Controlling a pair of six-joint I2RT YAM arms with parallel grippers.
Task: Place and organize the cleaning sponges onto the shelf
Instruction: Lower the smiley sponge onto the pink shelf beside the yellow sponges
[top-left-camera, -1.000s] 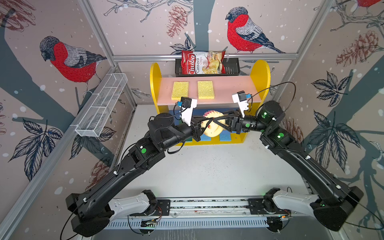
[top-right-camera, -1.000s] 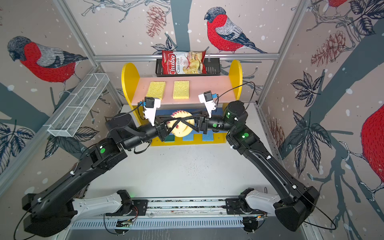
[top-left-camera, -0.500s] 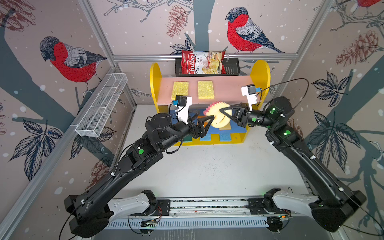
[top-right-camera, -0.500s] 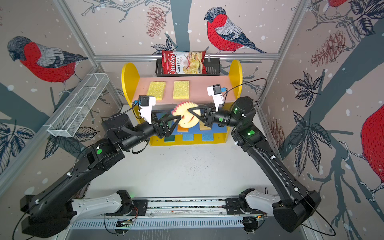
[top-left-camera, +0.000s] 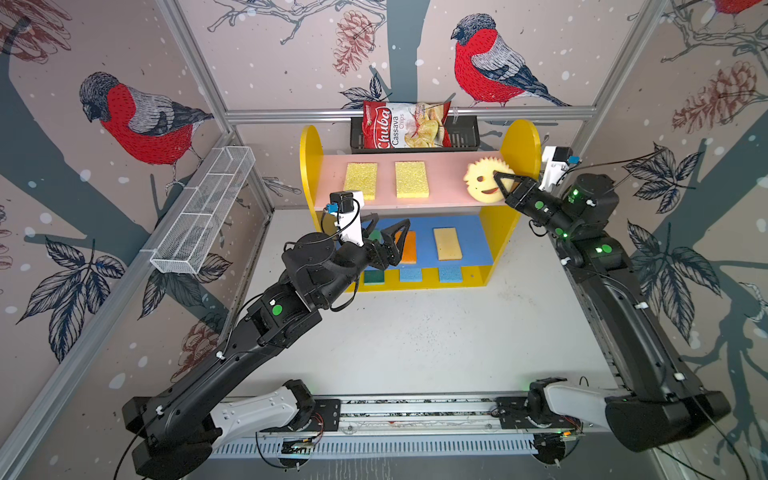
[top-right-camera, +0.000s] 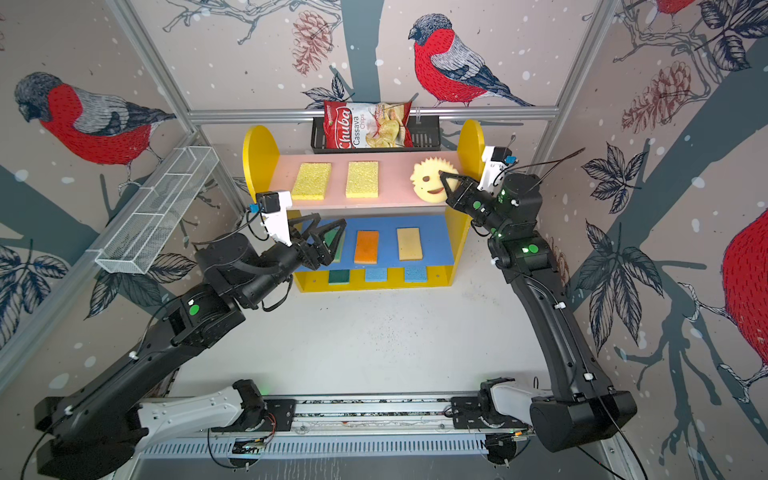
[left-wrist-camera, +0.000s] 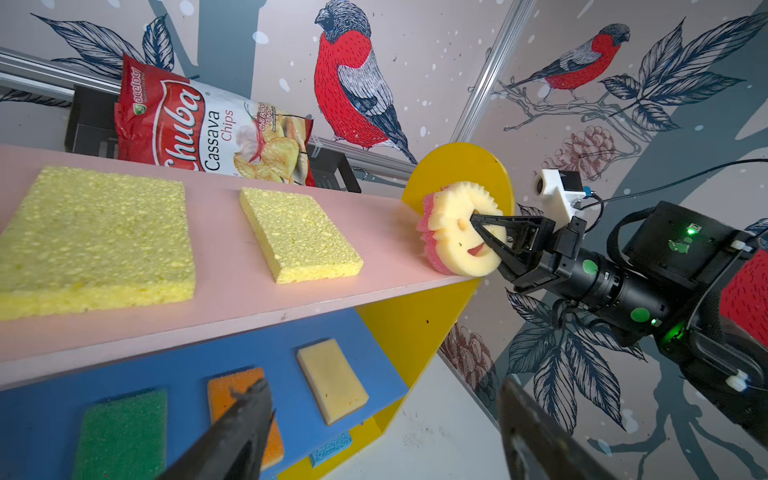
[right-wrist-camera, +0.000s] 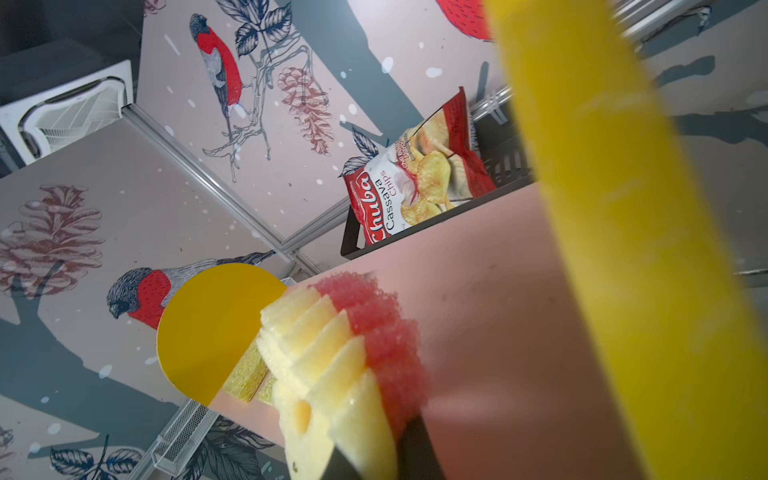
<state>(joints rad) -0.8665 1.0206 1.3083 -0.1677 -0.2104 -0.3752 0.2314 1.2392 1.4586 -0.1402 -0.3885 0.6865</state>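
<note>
I will next move my right gripper outward and away from the yellow side and let go of the smiley sponge there, because bare pink board shows beside the nearer yellow sponge.
The shelf has yellow sides and pink, blue and yellow boards. My right gripper is shut on the round smiley sponge, which stands on edge over the pink board's right end, beside the yellow side. In the right wrist view the fingers pinch its yellow and pink layers. Two yellow sponges lie flat on the pink board. My left gripper hangs open and empty over the blue board, partly hiding a green sponge. Orange and tan sponges lie beside it.
On the yellow base sit a dark green sponge and two light blue ones. A chips bag stands in a black basket behind the shelf. A white wire basket hangs on the left wall.
The left gripper opened and let go of the smiley sponge, then drew back left. The right gripper closed on it and carried it up and right to the pink board's right end.
</note>
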